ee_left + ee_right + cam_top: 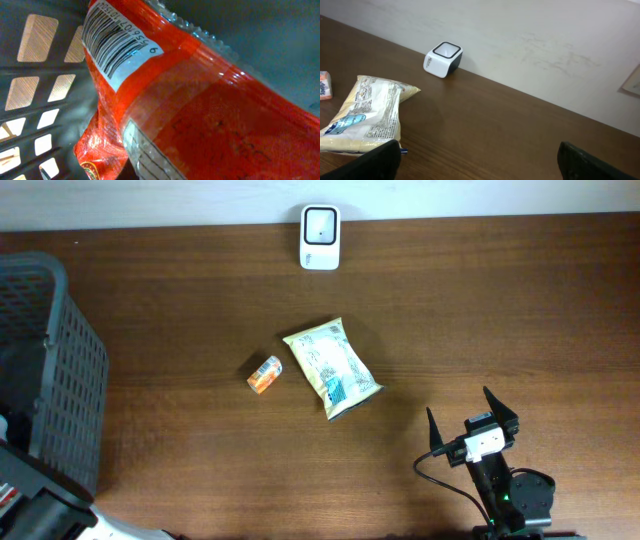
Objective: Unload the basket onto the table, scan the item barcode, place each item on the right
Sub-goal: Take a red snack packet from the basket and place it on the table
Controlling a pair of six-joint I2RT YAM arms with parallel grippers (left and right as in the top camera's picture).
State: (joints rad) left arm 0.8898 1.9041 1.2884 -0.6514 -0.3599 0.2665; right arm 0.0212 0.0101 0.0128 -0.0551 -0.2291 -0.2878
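Note:
My left gripper holds the packet [215,115]. Next it should lift it over the basket's rim and lower it onto the bare table between the grey basket [30,60] and the small orange pack.
A shiny red packet [215,115] fills the left wrist view, lying inside the grey basket [30,60]. Its white barcode label [117,42] faces the camera. My left gripper is shut on this packet; its fingers are hidden behind the wrapper, and the overhead view shows only part of the gripper. The white barcode scanner [320,238] [443,59] stands at the table's far edge. At the near right of the table my right gripper [457,402] [480,165] stands open, with nothing between its fingers.
A yellow snack bag [332,367] [365,112] lies mid-table, and a small orange pack [265,375] [324,85] sits to its left. The grey mesh basket [50,370] takes up the left edge. A pale wall rises behind the scanner.

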